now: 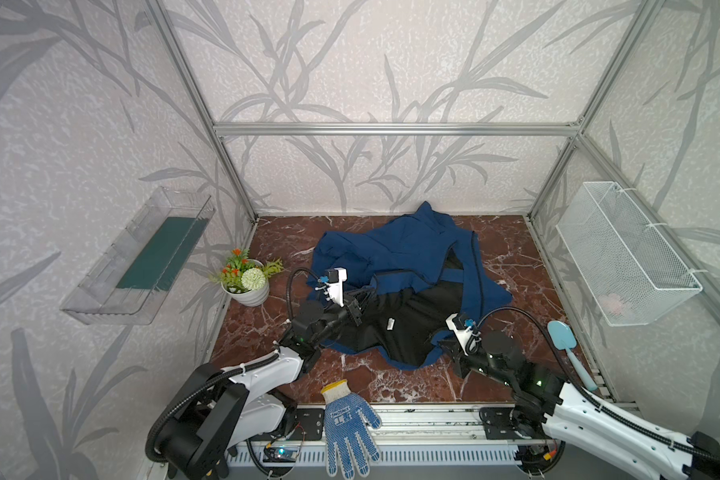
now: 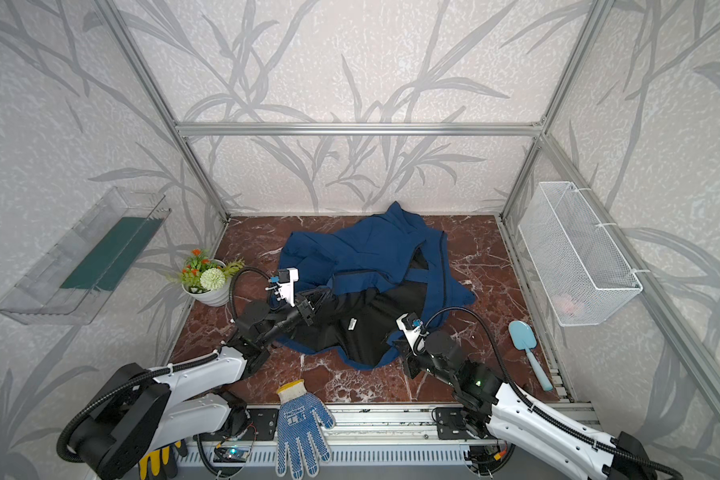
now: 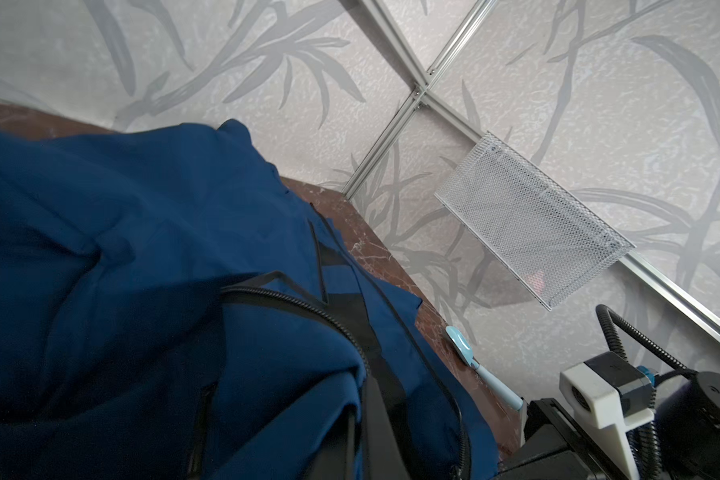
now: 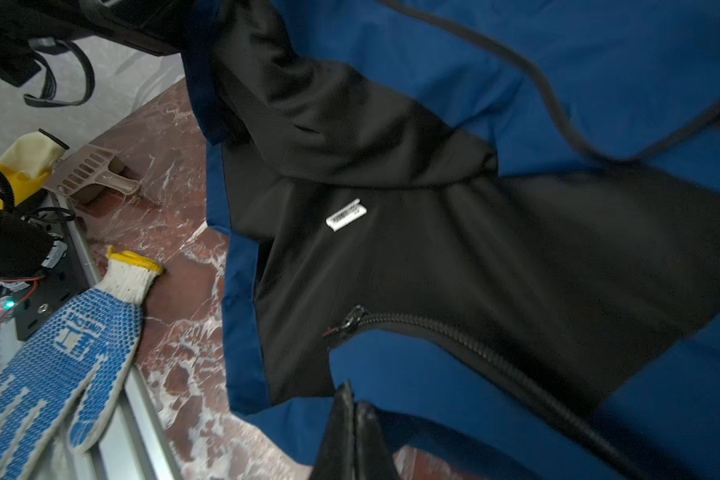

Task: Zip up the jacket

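The jacket's near corner curls over its black lining (image 1: 408, 324). My right gripper should move back and down toward bare tabletop on the shovel's side (image 1: 469, 387) next and let go of the hem.
The navy blue jacket (image 1: 395, 253) lies open and crumpled on the marble tabletop in both top views, its black lining (image 1: 408, 324) facing up. My left gripper (image 1: 359, 308) (image 2: 312, 307) is shut on the jacket's left front edge and holds it raised. In the left wrist view blue fabric and a line of zipper teeth (image 3: 308, 307) cover the jaws. My right gripper (image 1: 442, 341) (image 4: 352, 401) is shut on the jacket's blue hem at its near right corner. The right wrist view shows the other zipper run (image 4: 454, 336), its slider (image 4: 350, 321) and a white label (image 4: 346, 214).
A blue-dotted white glove (image 1: 348, 428) lies on the front rail, with a yellow-and-black glove (image 2: 159, 459) beside the left arm base. A flower pot (image 1: 246, 282) stands at the left and a light blue shovel (image 1: 566, 349) lies at the right. A wire basket (image 1: 624, 253) and a clear shelf (image 1: 142, 257) hang on the side walls.
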Controlling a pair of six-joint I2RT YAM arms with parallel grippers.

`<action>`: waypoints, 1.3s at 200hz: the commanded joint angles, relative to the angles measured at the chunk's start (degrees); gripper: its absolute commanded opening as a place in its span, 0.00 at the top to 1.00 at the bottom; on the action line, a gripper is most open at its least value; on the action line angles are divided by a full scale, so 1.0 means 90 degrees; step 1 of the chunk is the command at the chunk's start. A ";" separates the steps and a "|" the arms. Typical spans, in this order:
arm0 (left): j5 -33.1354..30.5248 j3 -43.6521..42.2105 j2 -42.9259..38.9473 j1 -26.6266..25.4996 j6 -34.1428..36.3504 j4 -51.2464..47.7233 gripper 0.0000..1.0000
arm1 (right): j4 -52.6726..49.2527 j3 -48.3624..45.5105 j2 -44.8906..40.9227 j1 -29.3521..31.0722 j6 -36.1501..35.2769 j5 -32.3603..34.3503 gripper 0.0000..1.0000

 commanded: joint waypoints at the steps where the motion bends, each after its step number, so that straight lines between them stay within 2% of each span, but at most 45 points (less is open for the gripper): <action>1: -0.0233 -0.0064 -0.0283 -0.0179 -0.0164 0.0215 1.00 | -0.1257 0.0123 -0.0547 0.0241 0.1788 0.1013 1.00; 32: -0.0315 -0.0154 -0.0663 -0.0399 -0.0133 -0.0599 1.00 | -0.2370 -0.0006 -0.0878 0.0252 0.3449 0.0612 1.00; 51: -0.0415 -0.0213 -0.0882 -0.0521 -0.0071 -0.0915 1.00 | -0.3254 0.0063 -0.0817 0.0252 0.4437 0.0664 1.00; 100: -0.0420 -0.0171 -0.1302 -0.0640 0.0179 -0.1742 1.00 | -0.4060 0.0251 -0.0226 0.0252 0.5587 0.0500 1.00; 111: -0.0430 -0.0181 -0.1343 -0.0655 0.0194 -0.1799 1.00 | -0.4130 0.0307 -0.0162 0.0251 0.5729 0.0410 0.89; 147: -0.0447 -0.0185 -0.1308 -0.0728 0.0196 -0.1818 1.00 | -0.3856 0.0327 -0.0463 0.0252 0.5904 0.0266 0.65; 170: -0.0454 -0.0177 -0.1309 -0.0745 0.0199 -0.1822 1.00 | -0.3738 0.0266 -0.1018 0.0250 0.6061 0.0334 0.57; 216: -0.0447 -0.0131 -0.1270 -0.0745 0.0189 -0.1820 1.00 | -0.3549 -0.0189 -0.1830 0.0251 0.6303 0.0398 0.58; 247: -0.0473 -0.0120 -0.1261 -0.0758 0.0182 -0.1807 1.00 | -0.3571 -0.0124 -0.1760 0.0249 0.6131 0.0317 0.62; 260: -0.0474 -0.0110 -0.1236 -0.0758 0.0178 -0.1804 1.00 | -0.3507 -0.0105 -0.1669 0.0250 0.6114 0.0256 0.68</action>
